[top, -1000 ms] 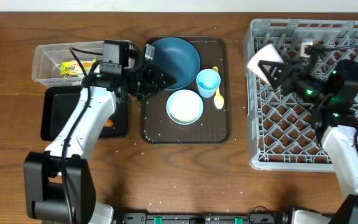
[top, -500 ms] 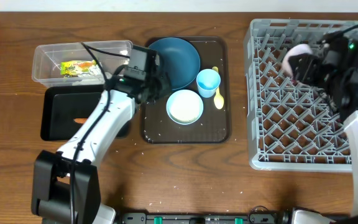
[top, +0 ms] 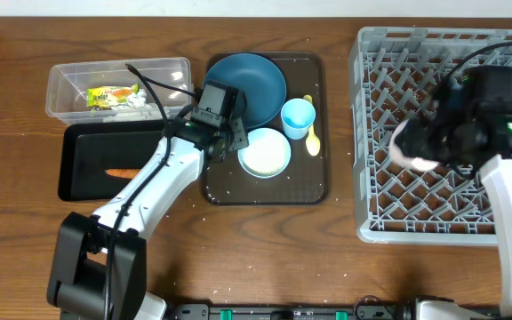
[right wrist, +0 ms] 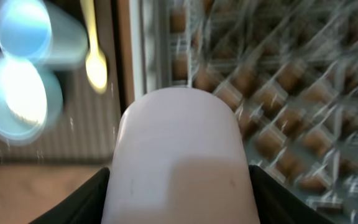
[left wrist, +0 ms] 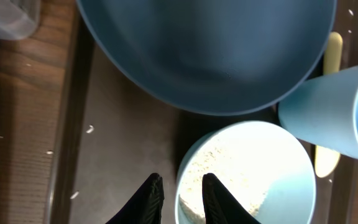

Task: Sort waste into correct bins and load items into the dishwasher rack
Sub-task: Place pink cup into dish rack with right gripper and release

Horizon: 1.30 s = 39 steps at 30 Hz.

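Note:
My right gripper moves back and down first, turning, to set the pinkish-white cup in the rack's empty near corner by the serving tray next.
My left gripper (top: pixel 236 142) (left wrist: pixel 182 186) is open only a little, its tips in the air above the left rim of the pale bowl (top: pixel 265 153) (left wrist: pixel 253 174), which holds white rice (left wrist: pixel 229 168). Behind it sit the dark blue plate (top: pixel 252 82) (left wrist: pixel 210 50), the light blue cup (top: pixel 298 117) (left wrist: pixel 328 112) and the yellow spoon (top: pixel 312 138). My right gripper (top: pixel 420 142) (right wrist: pixel 179 193) is shut on the pinkish-white cup (top: pixel 407 147) (right wrist: pixel 179 149), over the left middle of the grey dishwasher rack (top: pixel 372 222) (right wrist: pixel 278 93). The clear tub (top: pixel 60 80) holds the snack wrapper (top: pixel 112 95). The carrot (top: pixel 120 172) lies in the black tray (top: pixel 83 151).
Plate, bowl, cup and spoon all rest on a dark brown serving tray (top: pixel 265 191), with loose rice grains on it and on the wooden table. The right wrist view is motion-blurred. Tub and black tray sit left of the serving tray; the rack fills the right side.
My left gripper has moved down and forward from over the plate's edge to the bowl's rim. The right arm carried the cup from the rack's back left forward to its left middle.

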### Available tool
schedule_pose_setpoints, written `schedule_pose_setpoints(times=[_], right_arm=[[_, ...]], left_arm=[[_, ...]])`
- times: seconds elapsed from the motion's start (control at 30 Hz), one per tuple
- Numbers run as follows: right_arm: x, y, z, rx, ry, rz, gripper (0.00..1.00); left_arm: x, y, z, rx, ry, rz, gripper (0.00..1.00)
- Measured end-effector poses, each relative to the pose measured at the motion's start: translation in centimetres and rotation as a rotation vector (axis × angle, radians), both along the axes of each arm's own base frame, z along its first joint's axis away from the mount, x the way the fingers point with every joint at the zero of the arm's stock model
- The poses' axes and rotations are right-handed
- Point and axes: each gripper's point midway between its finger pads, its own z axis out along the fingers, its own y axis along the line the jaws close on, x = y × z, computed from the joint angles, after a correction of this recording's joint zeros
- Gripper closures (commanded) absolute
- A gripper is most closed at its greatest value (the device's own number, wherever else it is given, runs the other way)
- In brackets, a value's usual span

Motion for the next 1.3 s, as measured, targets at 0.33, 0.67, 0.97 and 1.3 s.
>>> schedule_pose_setpoints(times=[0.33, 0.67, 0.97, 1.3], right_arm=[[-1.3, 0.0, -4.8, -0.06, 0.229, 0.037, 0.57], [-1.6, -0.2, -9.1, -0.068, 0.398, 0.045, 0.57], [-1.5, -0.1, -10.5, -0.067, 0.443, 0.057, 0.32], [-1.7, 0.1, -10.9, -0.068, 0.466, 0.065, 0.31]], left_arm=[[0.0, 0.3, -0.1, 0.016, -0.002, 0.009, 0.75], [-0.2, 0.6, -0.2, 0.03, 0.006, 0.014, 0.75], [-0.2, 0.6, -0.2, 0.03, 0.006, 0.014, 0.75], [-0.1, 0.6, -0.2, 0.032, 0.005, 0.015, 0.75]])
